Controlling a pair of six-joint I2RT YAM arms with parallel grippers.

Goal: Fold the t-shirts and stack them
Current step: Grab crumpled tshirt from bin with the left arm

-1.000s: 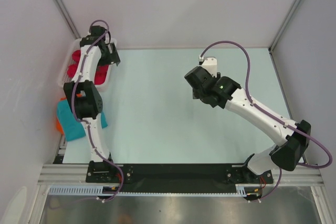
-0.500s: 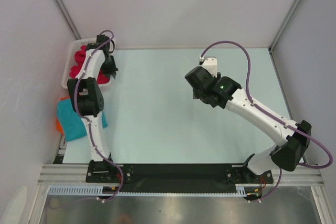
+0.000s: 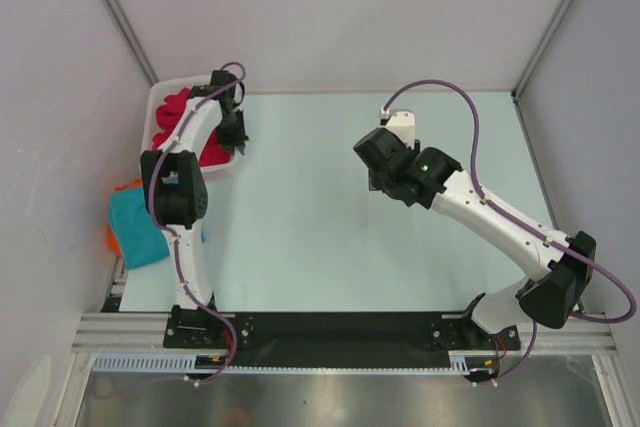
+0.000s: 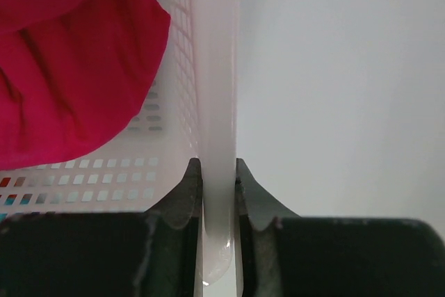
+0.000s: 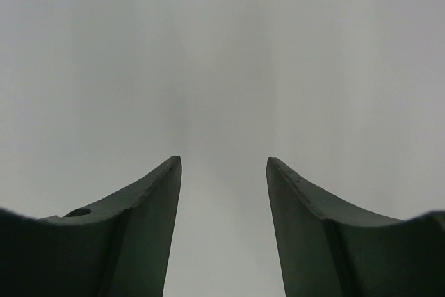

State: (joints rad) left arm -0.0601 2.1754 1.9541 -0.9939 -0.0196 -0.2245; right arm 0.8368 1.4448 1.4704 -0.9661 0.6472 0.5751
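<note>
My left gripper draws the basket [image 3: 162, 93] to the right in the top view next and releases the basket's side, since the table's bare middle lies that way.
Crimson t-shirts [image 3: 176, 110] lie bunched in a white mesh basket [image 3: 162, 93] at the table's far left. In the left wrist view the crimson cloth [image 4: 69, 67] fills the upper left behind the basket's wall [image 4: 215, 88]. My left gripper [image 3: 236, 135] [image 4: 218, 172] is shut on that wall, one finger inside and one outside. A teal t-shirt [image 3: 135, 224] lies on the table's left edge, nearer the arm bases. My right gripper [image 3: 376, 161] [image 5: 222, 165] hangs open over the bare middle of the table with nothing between its fingers.
An orange cloth [image 3: 112, 238] peeks out from under the teal t-shirt. Grey walls close in the table on the left, back and right. The black rail with both arm bases [image 3: 340, 332] runs along the near edge.
My left gripper has shut on the basket's wall and drawn the basket to the right, away from the left wall. The right arm has barely moved.
</note>
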